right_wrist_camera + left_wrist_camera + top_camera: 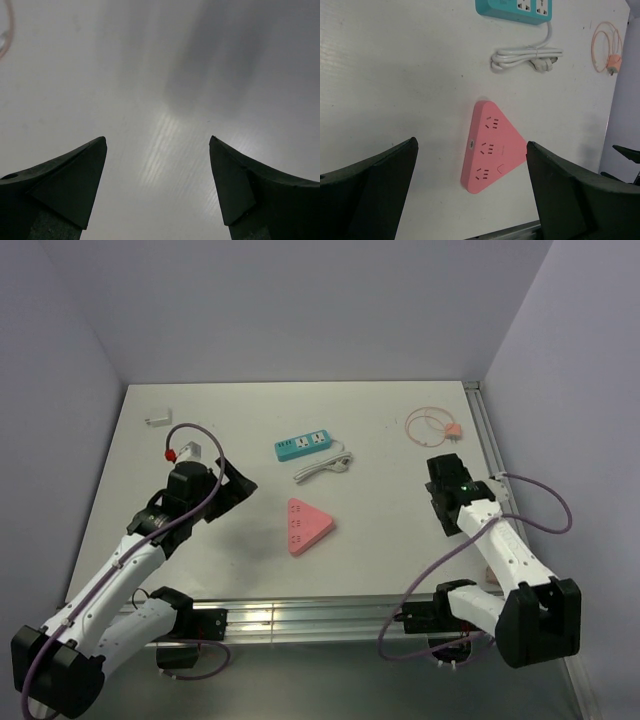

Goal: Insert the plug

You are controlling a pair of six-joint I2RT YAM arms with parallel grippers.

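Observation:
Next, the right gripper swings back, turns toward the right in the top view and moves down onto the small pinkish block (491, 576), as bare table shows between its fingers.
A pink triangular power strip (308, 525) lies flat mid-table; in the left wrist view (492, 149) its three socket groups face up. A thin pink cable (430, 423) with a small pink plug (453, 430) lies at the far right, also in the left wrist view (614, 64). My left gripper (240, 488) is open and empty, left of the pink strip and above the table; the strip shows between its fingers (471, 145). My right gripper (438, 466) is open and empty over bare table (158, 139), just near of the pink cable, whose edge shows at the frame's top left (4, 35).
A teal power strip (305, 446) with a bundled white cord (322, 468) lies behind the pink one. A small white object (157, 420) sits far left; a red-and-white piece (183, 452) is part of the left arm. A metal rail (486, 450) runs along the right edge.

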